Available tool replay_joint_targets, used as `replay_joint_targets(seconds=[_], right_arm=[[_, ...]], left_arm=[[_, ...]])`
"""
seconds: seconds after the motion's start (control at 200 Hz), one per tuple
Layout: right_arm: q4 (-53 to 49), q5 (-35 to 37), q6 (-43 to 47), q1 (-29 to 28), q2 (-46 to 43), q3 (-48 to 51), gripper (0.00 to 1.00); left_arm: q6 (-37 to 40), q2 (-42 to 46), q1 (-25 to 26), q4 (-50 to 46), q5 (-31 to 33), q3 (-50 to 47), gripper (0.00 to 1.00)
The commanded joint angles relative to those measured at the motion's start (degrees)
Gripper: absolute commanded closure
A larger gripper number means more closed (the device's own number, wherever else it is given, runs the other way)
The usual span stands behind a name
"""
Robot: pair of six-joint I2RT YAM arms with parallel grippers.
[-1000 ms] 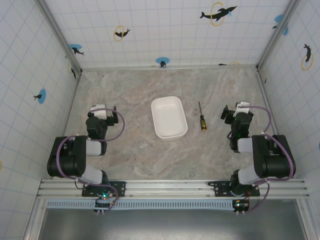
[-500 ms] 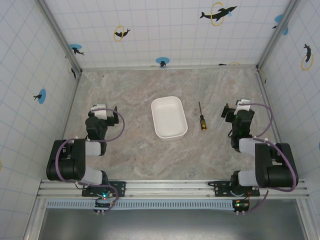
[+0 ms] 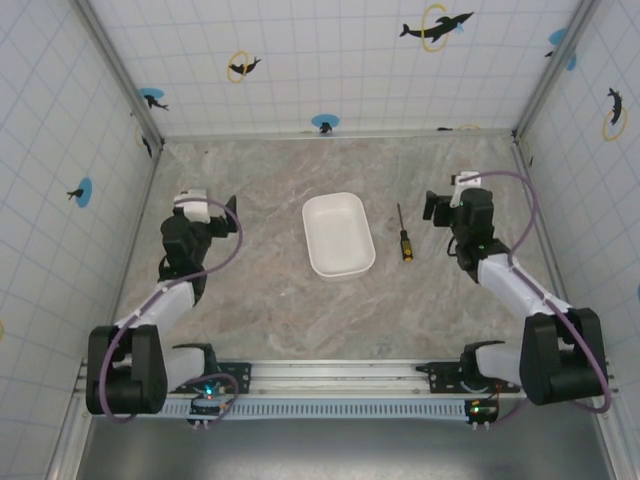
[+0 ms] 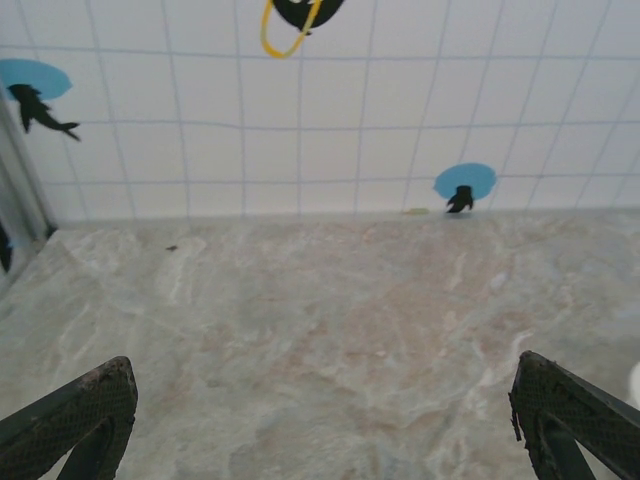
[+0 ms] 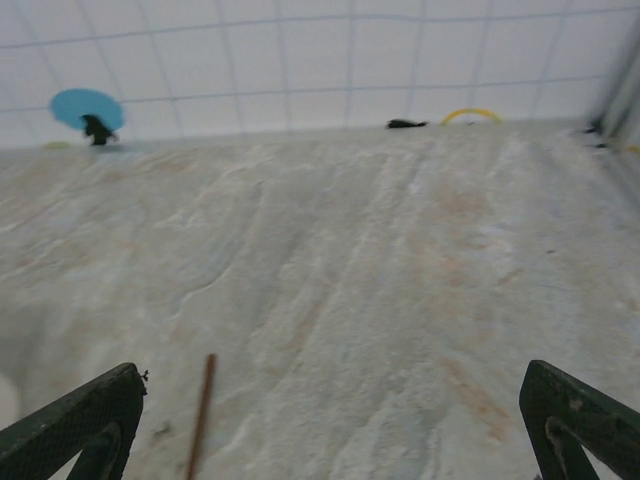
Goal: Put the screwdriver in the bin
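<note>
I will next tilt my right gripper downward and bring it back and down around the screwdriver's black handle [image 3: 406, 246], because this thicker part is lying flat on the table.
The screwdriver [image 3: 403, 236] lies flat on the marble table, thin shaft pointing away, orange-yellow and black handle nearest the arms. Its shaft [image 5: 200, 415] shows at the lower left of the right wrist view. The white bin [image 3: 338, 234] sits just left of it, holding nothing. My right gripper [image 3: 437, 207] hovers to the right of the screwdriver, fingers [image 5: 85, 420] spread wide with nothing between them. My left gripper [image 3: 216, 212] is over the left side of the table, well left of the bin, its fingers [image 4: 80, 415] also wide apart with nothing between them.
Tiled walls with dolphin stickers enclose the table on three sides; metal corner posts [image 3: 120, 70] stand at the back. Both arm bases are bolted to the rail [image 3: 340, 375] at the near edge.
Both arms have unfolded and reached forward from their tucked pose. The right gripper moved up and left toward the screwdriver; the left gripper moved slightly away from the base. Screwdriver and bin stayed put.
</note>
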State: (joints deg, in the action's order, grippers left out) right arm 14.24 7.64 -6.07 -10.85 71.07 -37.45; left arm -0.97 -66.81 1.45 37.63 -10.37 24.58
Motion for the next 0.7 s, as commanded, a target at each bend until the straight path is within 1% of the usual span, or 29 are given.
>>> replay_joint_targets(seconds=[0.0,0.075,0.085,0.115,0.26,0.405,0.696], right_arm=[[-14.6,-7.41,-3.68,-1.79,4.2,-5.48,0.0],[-19.06,-8.63,-4.51,-3.7,7.73,-8.62,0.01],[-19.49,-8.54,-4.62,-4.08,8.24,-9.02,0.01],[-20.49,-8.52,-4.86,-4.91,9.64,-9.9,0.02],[-22.06,-8.38,-6.52,-7.92,15.72,-12.1,0.05],[-23.45,-7.0,-7.98,-9.66,20.69,-13.88,0.09],[-27.03,-4.83,-8.88,-11.08,24.6,-15.3,0.14]], left_arm=[[-6.09,0.8,2.3,-10.08,-4.76,2.88,0.02],[-7.46,0.71,4.19,-12.13,-5.36,3.66,0.02],[-8.96,0.71,4.46,-12.38,-5.36,3.68,0.02],[-9.97,0.71,5.26,-12.87,-5.36,3.7,0.02],[-13.22,0.71,6.87,-12.67,-6.43,2.53,0.03],[-14.4,0.2,7.63,-13.78,-7.42,2.31,0.02],[-14.98,0.45,8.47,-15.54,-7.73,2.28,0.02]])
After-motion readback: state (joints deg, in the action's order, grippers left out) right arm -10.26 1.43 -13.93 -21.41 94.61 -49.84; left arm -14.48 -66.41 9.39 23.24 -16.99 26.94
